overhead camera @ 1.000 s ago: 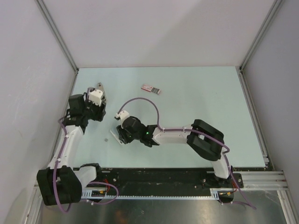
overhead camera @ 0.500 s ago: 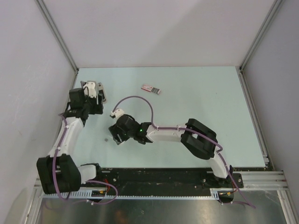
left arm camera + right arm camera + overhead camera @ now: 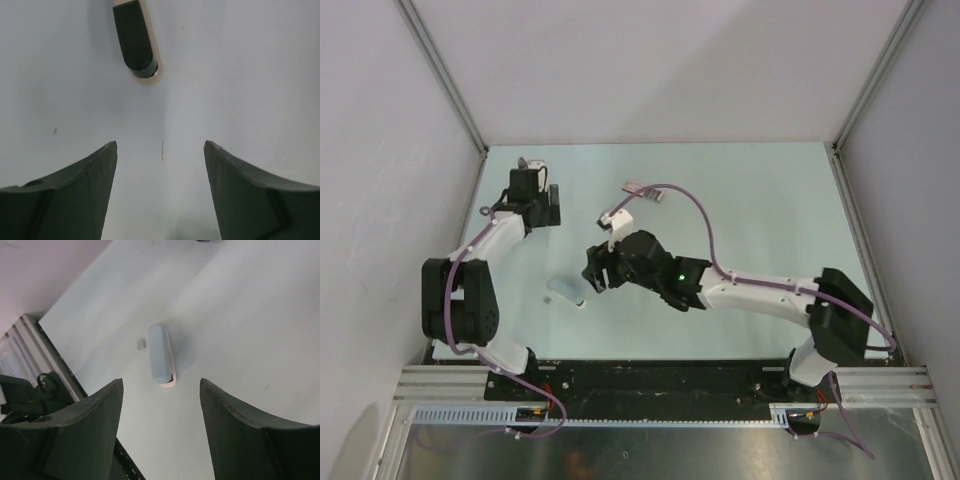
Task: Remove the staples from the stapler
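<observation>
The open left gripper moves outward and down to the dark oblong thing next, then closes on its near dark end [image 3: 135,40].
The pale blue stapler [image 3: 566,292] lies flat on the table, closed, on a cream base [image 3: 171,365]. A tiny grey piece [image 3: 141,344] rests beside it; I cannot tell whether it is staples. My right gripper [image 3: 161,381] hangs open above and just right of the stapler [image 3: 159,359], holding nothing; from above it [image 3: 596,272] sits mid-table. My left gripper [image 3: 160,144] is open and empty at the far left [image 3: 551,206]. Ahead of it lies a dark oblong thing with a cream edge [image 3: 134,40]; I cannot tell whether that is the stapler.
A small pinkish box [image 3: 650,193] lies toward the back, with the right arm's purple cable [image 3: 695,205] arching over it. Grey walls and aluminium posts [image 3: 445,75] close in the table. The black base rail [image 3: 660,378] runs along the near edge.
The right gripper has drawn back to the right off the stapler, which now lies uncovered on the table. The left gripper has swung farther back and rightward.
</observation>
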Robot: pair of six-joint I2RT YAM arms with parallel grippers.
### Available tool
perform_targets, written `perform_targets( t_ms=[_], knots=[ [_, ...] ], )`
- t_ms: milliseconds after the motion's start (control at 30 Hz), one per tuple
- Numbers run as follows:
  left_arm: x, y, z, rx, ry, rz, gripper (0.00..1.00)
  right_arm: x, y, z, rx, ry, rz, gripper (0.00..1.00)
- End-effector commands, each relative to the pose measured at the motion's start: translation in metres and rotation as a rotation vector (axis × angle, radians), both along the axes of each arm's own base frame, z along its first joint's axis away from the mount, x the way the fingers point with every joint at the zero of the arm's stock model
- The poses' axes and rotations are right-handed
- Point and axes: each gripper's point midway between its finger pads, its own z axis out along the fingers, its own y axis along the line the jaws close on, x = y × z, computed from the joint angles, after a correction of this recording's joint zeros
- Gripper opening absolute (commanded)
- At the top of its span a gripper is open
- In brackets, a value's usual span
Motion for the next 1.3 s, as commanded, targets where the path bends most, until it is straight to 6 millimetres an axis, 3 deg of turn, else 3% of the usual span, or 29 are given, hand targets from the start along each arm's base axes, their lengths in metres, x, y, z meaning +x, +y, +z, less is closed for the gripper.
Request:
perform_targets(
  t_ms=[0, 267, 833, 1033, 1267],
  knots=[
    [0.031, 0.016, 0.022, 0.000, -0.093, 0.168, 0.75, 0.002, -0.025, 0.027, 0.062, -0.048, -0.053, 0.67],
    [0.058, 0.018, 0.007, -0.018, -0.073, 0.221, 0.75, 0.000, -0.061, 0.014, 0.061, -0.030, -0.109, 0.65],
    [0.106, 0.037, -0.021, -0.049, -0.029, 0.307, 0.74, 0.006, -0.101, -0.021, 0.060, 0.004, -0.179, 0.58],
    [0.114, 0.033, -0.039, -0.058, 0.003, 0.291, 0.59, 0.012, -0.108, -0.026, 0.059, 0.010, -0.187, 0.50],
    [0.120, 0.032, -0.046, -0.046, 0.016, 0.260, 0.23, 0.013, -0.116, -0.028, 0.057, -0.001, -0.198, 0.35]
  ],
)
